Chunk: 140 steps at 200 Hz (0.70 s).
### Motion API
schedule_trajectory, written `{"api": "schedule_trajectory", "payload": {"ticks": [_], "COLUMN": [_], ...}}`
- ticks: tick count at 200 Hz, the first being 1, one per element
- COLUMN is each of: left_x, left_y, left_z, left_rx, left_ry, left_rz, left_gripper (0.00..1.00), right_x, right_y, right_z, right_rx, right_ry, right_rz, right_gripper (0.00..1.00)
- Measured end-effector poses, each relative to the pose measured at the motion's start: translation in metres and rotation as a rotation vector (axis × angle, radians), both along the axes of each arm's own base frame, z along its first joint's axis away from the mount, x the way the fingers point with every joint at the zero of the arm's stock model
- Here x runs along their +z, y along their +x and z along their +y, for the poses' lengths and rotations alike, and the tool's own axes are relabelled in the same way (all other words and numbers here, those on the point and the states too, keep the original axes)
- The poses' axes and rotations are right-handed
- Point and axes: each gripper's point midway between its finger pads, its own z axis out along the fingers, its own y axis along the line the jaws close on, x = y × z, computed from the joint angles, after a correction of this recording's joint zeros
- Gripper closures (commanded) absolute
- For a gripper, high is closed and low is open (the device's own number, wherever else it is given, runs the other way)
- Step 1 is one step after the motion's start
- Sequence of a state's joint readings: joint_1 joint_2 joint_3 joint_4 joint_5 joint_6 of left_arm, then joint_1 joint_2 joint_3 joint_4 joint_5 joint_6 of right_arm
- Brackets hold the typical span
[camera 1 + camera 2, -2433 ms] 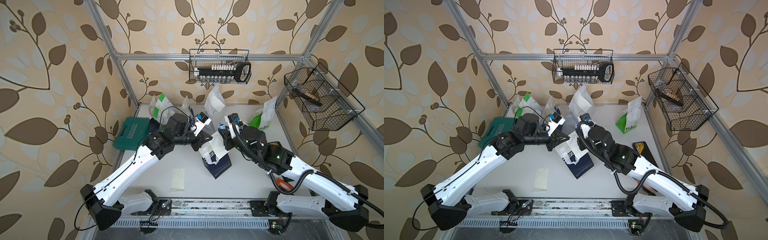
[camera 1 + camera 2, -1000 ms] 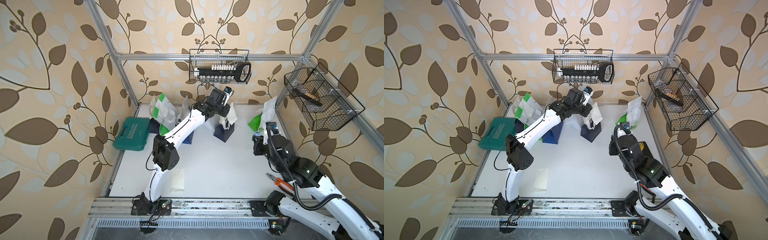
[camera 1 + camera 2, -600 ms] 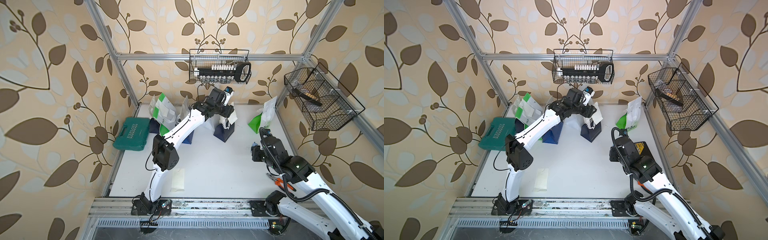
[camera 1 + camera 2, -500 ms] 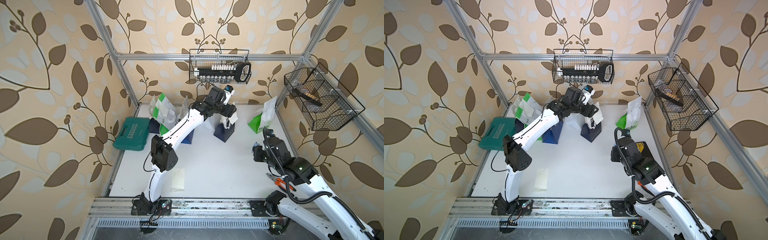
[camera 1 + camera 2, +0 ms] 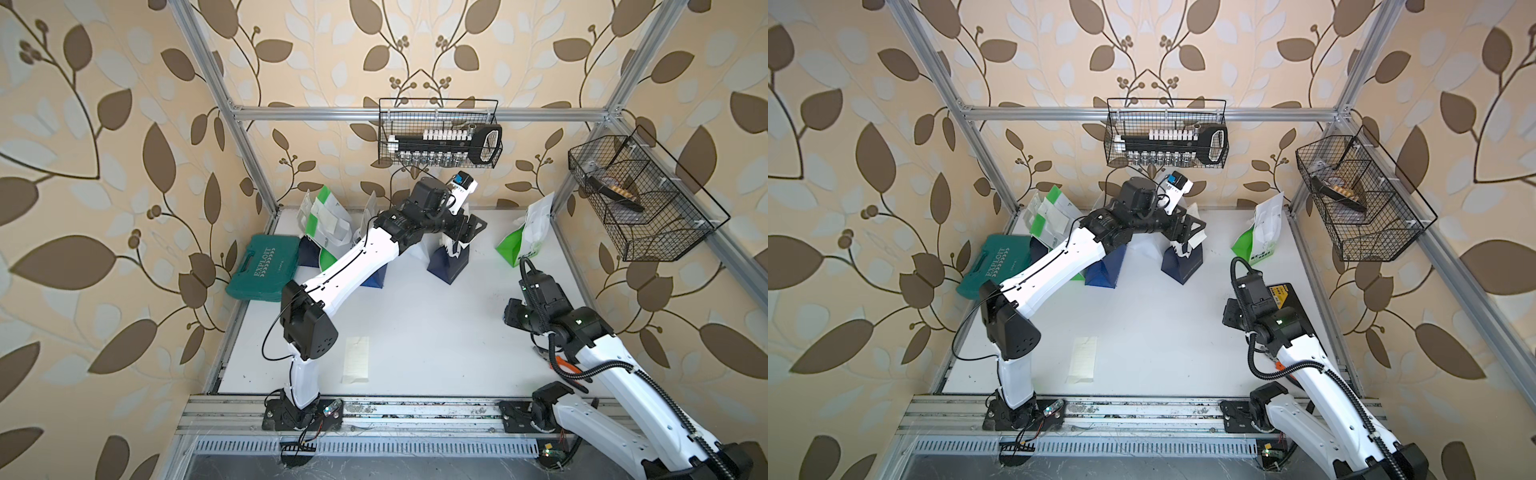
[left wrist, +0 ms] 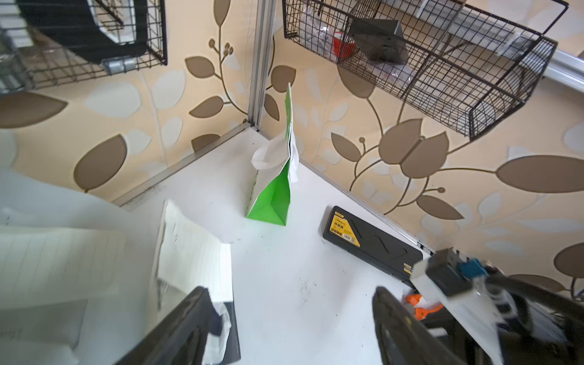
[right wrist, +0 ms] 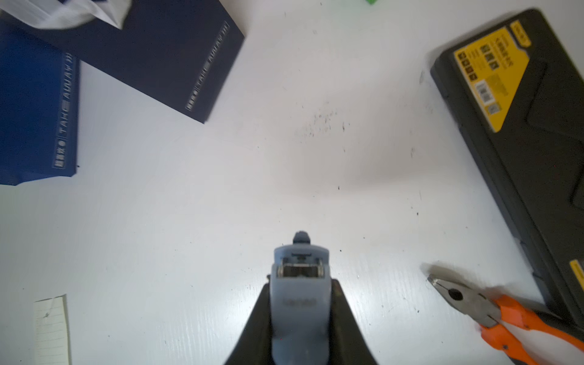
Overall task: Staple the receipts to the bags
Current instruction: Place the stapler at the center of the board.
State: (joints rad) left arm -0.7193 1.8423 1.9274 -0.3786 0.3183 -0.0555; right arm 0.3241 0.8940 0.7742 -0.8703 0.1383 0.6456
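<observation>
The bare tabletop beside the pliers is below and back from my right gripper. My right gripper should move back and down next to release the light-blue stapler there.
A navy bag stands at the back centre with a cream receipt at its top. My left gripper hovers over that top, open, with nothing between its fingers; one finger is next to the receipt. My right gripper sits low at the right, shut on the light-blue stapler. A loose receipt lies flat near the front. More bags stand around: a green one, a blue one, and green-and-white ones.
A teal tool case lies at the left edge. A black case with a yellow label and orange pliers lie by the right arm. Wire baskets hang on the back and right walls.
My left gripper has opened and let go of the navy bag's top. The right arm has moved down and a little toward the front with the stapler.
</observation>
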Motion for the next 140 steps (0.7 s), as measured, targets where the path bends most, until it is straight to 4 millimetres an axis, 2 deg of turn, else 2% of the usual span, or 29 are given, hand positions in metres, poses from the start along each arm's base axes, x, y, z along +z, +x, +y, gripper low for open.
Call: {"api": "schedule_trajectory", "payload": {"ticks": [19,51,67,81,103,126,140], "left_x": [0.017,0.068,0.094,0.108,0.109,0.101,0.098], "left_y": [-0.02,-0.058,-0.068,-0.071,-0.068,-0.062,-0.059], "left_z": [0.026,0.073,0.089,0.101,0.114,0.118,0.12], "left_rx": [0.037,0.09,0.119,0.149,0.194,0.221,0.231], "left_ry": [-0.017,-0.097,-0.134,-0.152,-0.136,-0.102,-0.084], "left_rz": [-0.041,-0.179,-0.247,-0.296,-0.328,-0.335,-0.339], "left_gripper": [0.17,0.14,0.14,0.13,0.12,0.11,0.11], "right_x": [-0.026,-0.071,-0.088,-0.097,-0.105,-0.108,-0.11], "right_y": [-0.008,-0.029,-0.042,-0.048,-0.052,-0.051,-0.05], "right_z": [0.002,0.006,0.005,0.003,0.001,-0.002,-0.003], "right_rx": [-0.017,-0.027,-0.036,-0.05,-0.072,-0.092,-0.098], "right_ry": [0.019,0.021,0.006,-0.003,-0.016,-0.024,-0.033], "right_rz": [0.122,0.351,0.446,0.496,0.53,0.537,0.544], "right_gripper": [1.0,1.0,1.0,0.98,0.94,0.78,0.75]}}
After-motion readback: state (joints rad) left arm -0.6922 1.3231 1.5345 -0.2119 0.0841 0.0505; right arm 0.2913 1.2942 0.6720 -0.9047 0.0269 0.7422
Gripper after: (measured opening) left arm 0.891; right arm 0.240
